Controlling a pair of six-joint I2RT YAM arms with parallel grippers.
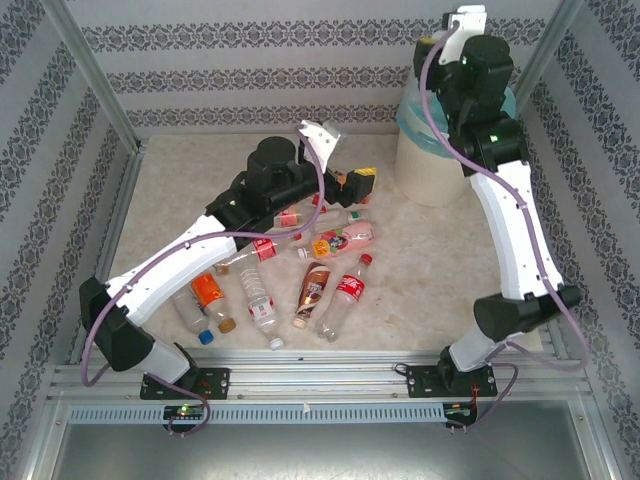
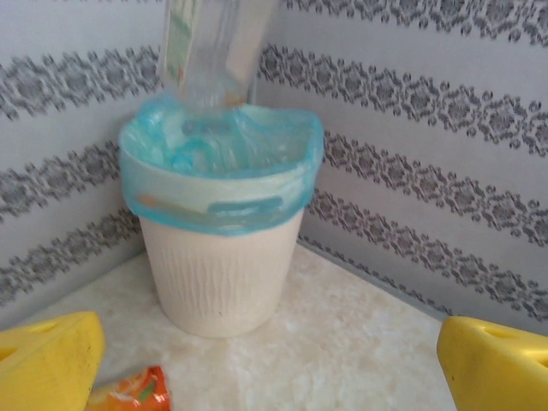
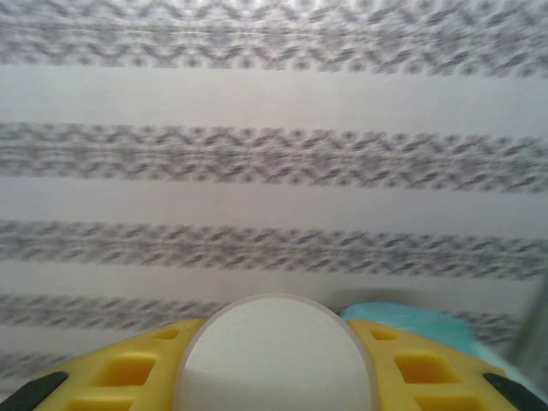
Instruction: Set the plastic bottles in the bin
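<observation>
The bin's bag-lined opening [image 1: 428, 110] is below my right gripper and the hanging clear bottle, so I need to lower and release it there next.
The bin [image 1: 425, 172], a cream-white bucket lined with a blue-green bag, stands at the back right of the table. My right gripper [image 3: 276, 347] hangs over it, shut on a clear bottle [image 2: 214, 51] whose round white lid [image 3: 276, 360] sits between the yellow fingers. That bottle hangs upright just above the bin's rim [image 2: 221, 201]. My left gripper [image 1: 352, 185] is high over the table's middle, facing the bin, open with nothing between its fingers [image 2: 51, 360]. Several bottles [image 1: 345, 240] lie scattered in front of it, among them one with a red label [image 1: 350, 290] and a brown one [image 1: 313, 290].
An orange wrapper [image 2: 130, 392] lies just under the left gripper. More bottles [image 1: 208, 292] lie near the left arm. Patterned walls [image 2: 428, 111] close in the back and sides, close behind the bin. Bare table [image 2: 342, 342] lies between the left gripper and the bin.
</observation>
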